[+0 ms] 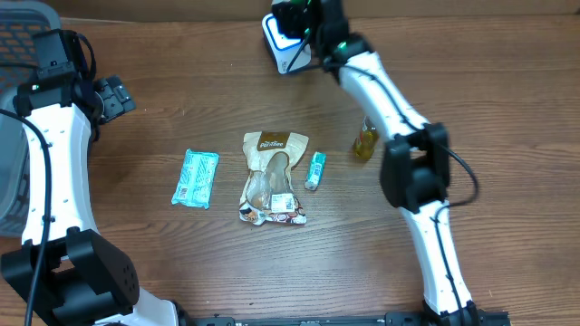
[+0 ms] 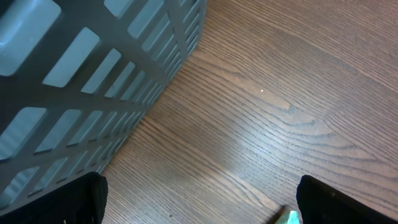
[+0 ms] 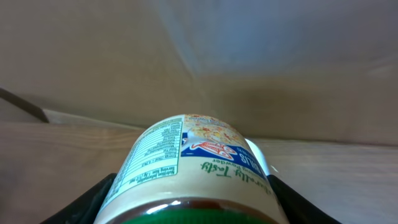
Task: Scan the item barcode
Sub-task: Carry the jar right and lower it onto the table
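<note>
My right gripper next moves back, tilts down and releases the jar on clear wood past the amber bottle, to the right in the overhead view.
The item is a jar (image 3: 186,168) with a green lid and a white, blue and green label; it is held between the black fingers (image 3: 90,202) of my right gripper (image 3: 193,208), which is shut on it. From overhead the jar (image 1: 283,43) is held at the table's far edge, top centre, under the right gripper (image 1: 306,32). The label face in view shows nutrition text and a logo; I see no barcode on it. My left gripper (image 1: 113,95) is far left, open and empty. Its fingers (image 2: 74,202) stand wide over bare wood.
A grey slatted basket (image 2: 81,68) stands beside the left gripper at the table's left edge (image 1: 18,54). Mid-table lie a teal packet (image 1: 196,178), a brown and white pouch (image 1: 272,177), a small teal tube (image 1: 314,169) and an amber bottle (image 1: 365,140).
</note>
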Controlling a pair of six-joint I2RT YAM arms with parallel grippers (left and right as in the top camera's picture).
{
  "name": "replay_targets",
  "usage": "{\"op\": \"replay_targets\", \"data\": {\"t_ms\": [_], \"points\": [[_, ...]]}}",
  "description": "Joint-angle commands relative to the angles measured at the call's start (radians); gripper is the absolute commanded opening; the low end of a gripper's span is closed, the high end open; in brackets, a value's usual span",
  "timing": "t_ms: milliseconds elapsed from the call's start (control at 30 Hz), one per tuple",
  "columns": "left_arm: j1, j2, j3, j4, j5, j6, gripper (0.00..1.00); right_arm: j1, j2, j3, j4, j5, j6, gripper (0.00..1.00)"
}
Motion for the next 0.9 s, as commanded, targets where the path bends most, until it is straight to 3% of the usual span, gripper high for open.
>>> {"op": "replay_targets", "data": {"t_ms": [0,67,200,300,400,567,867], "points": [[0.01,-0.009,0.018,0.004,-0.012,0.011,1.0,-0.059,-0.293,0.024,-0.153,-0.019,-0.007,0.04],[0.01,-0.009,0.018,0.004,-0.013,0.012,1.0,-0.117,-0.384,0.024,-0.394,-0.019,-0.007,0.04],[0.01,-0.009,0.018,0.004,-0.013,0.012,1.0,-0.216,-0.442,0.024,-0.708,-0.019,-0.007,0.05],[0.01,-0.009,0.018,0.004,-0.013,0.011,0.99,-0.318,-0.44,0.01,-0.982,-0.018,-0.008,0.11],[0.009,-0.009,0.018,0.004,-0.012,0.012,1.0,-0.402,-0.439,-0.052,-1.133,-0.008,-0.008,0.11],[0.01,-0.009,0.018,0.004,-0.013,0.012,0.99,-0.492,-0.439,-0.226,-1.201,-0.008,-0.007,0.11],[0.009,-0.009,0.018,0.004,-0.012,0.011,1.0,-0.528,-0.439,-0.61,-1.062,0.034,0.013,0.12]]}}
